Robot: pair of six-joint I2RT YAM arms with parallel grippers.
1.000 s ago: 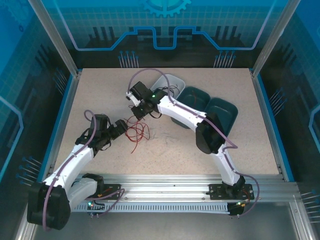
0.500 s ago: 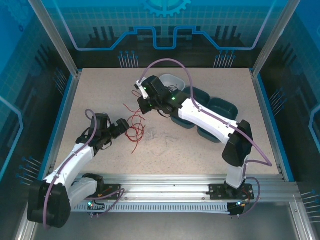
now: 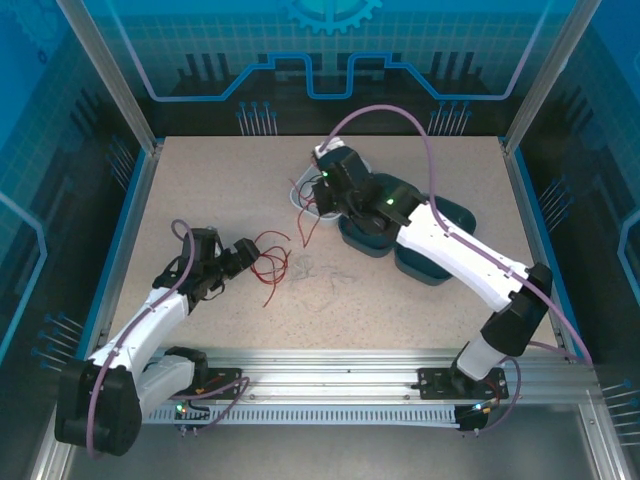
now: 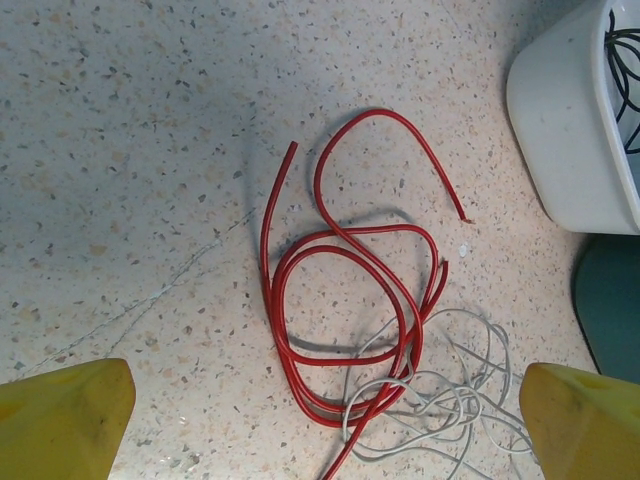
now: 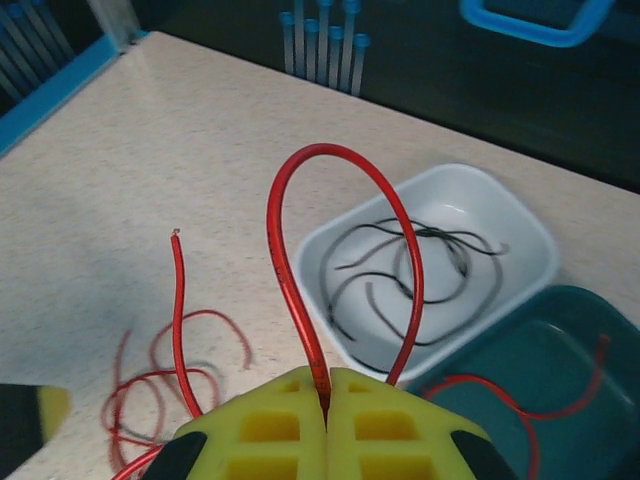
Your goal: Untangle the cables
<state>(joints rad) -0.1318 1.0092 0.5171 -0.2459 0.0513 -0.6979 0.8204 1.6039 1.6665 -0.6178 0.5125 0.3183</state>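
I should next carry my cable with my right gripper over the teal bin beside the white one, go down and release it, as that bin already holds a red cable.
A tangle of cables lies on the table: red cable loops crossed with a thin white cable. My left gripper hovers open just above them, one yellow fingertip to each side, and it sits at the left of the pile. My right gripper is shut on a single red cable that arches up over a white bin holding black cables. From above, the right gripper is at that bin, the red cable dangling below it.
Two teal bins sit right of the white bin, under the right arm. One teal bin holds a red cable. The white bin's wall is close to the pile. Blue rails border the table.
The right arm has swung right and back from the pile to the bins, pulling one red cable with it. The left arm has stayed still and open.
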